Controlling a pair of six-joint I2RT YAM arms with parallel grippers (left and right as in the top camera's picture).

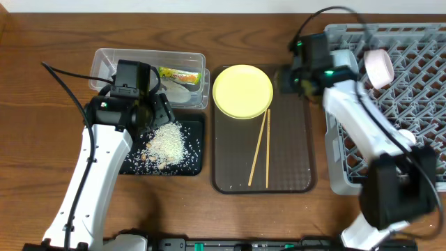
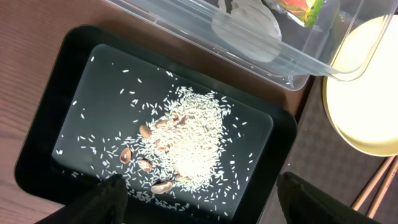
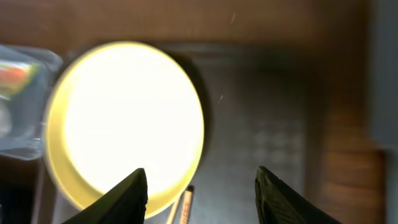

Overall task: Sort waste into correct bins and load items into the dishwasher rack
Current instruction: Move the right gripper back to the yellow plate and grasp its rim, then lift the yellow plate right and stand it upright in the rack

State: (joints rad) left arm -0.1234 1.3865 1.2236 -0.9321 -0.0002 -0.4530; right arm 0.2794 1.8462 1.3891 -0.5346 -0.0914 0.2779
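Observation:
I should next move my right gripper to the left in the overhead view and lower it onto the yellow plate's rim on the side facing the rack, where the bare serving tray leaves room for one finger.
The yellow plate (image 1: 242, 91) lies on a dark-brown serving tray (image 1: 289, 164), with two chopsticks (image 1: 259, 150) beside it. The clear tub (image 1: 104, 59) holds the green wrapper (image 1: 178, 74) and the clear wrapper (image 1: 187, 88). The rice (image 1: 167, 143) lies piled in the black tray (image 1: 196, 162). My left gripper (image 2: 199, 211) is open and empty above the rice (image 2: 193, 143). My right gripper (image 3: 202, 186) is open and empty above the plate's (image 3: 124, 118) right edge and a chopstick tip (image 3: 186, 202). The grey rack (image 1: 418, 49) holds a pale round cup (image 1: 380, 66). The blue and pink bowls are visible in the rack.
A few brown nut-like bits (image 2: 144, 130) lie among the rice. The tub's wall (image 2: 261, 59) runs along the black tray's (image 2: 43, 124) far side. My right arm (image 1: 362, 125) reaches over the rack's left edge. Bare wooden table (image 1: 42, 104) lies at the left.

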